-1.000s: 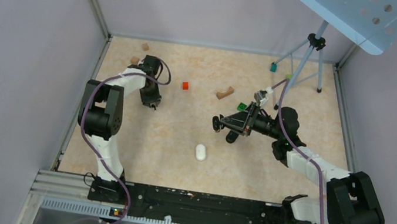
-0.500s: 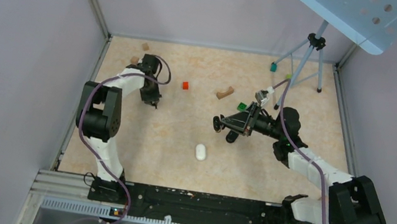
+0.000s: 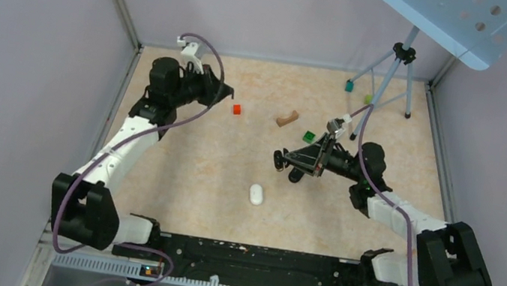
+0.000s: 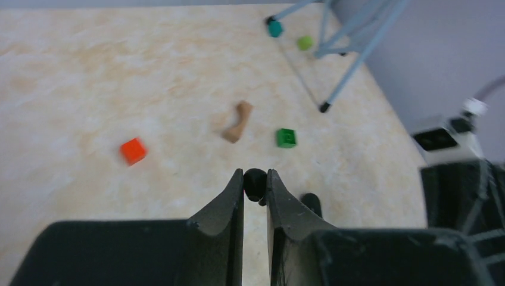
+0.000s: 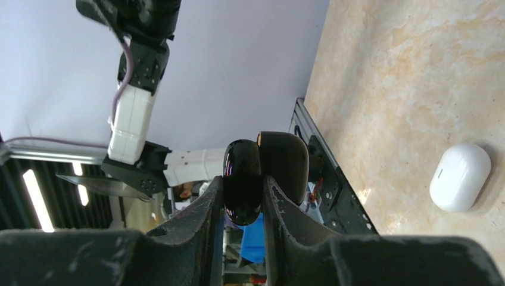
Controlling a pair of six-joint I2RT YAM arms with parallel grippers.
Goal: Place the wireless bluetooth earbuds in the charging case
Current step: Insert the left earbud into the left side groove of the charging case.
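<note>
The charging case [image 3: 279, 160] stands open, back from the left gripper and to its right in the top view, so the robot next brings the earbud back into it and lets go.
My left gripper [image 4: 255, 174] is shut on a small black earbud [image 4: 255, 183] pinched at its fingertips; in the top view it [image 3: 226, 93] is raised at the back left, pointing right. My right gripper [image 5: 243, 179] is shut on a glossy black charging case [image 5: 284, 158] and holds it above the middle of the table [image 3: 283, 159]. The case looks hinged open, with one half between the fingers and the other beside them. The two grippers are well apart.
A white oval case [image 3: 256, 193] lies on the table in front of the right gripper and shows in the right wrist view [image 5: 460, 177]. A red cube [image 3: 236, 109], a wooden piece [image 3: 287, 118] and a green block [image 3: 309, 136] lie between the arms. A tripod [image 3: 398, 66] stands back right.
My left arm has lifted off the table at the left and swung up and back; its gripper now points right. My right arm and the black case have barely moved.
</note>
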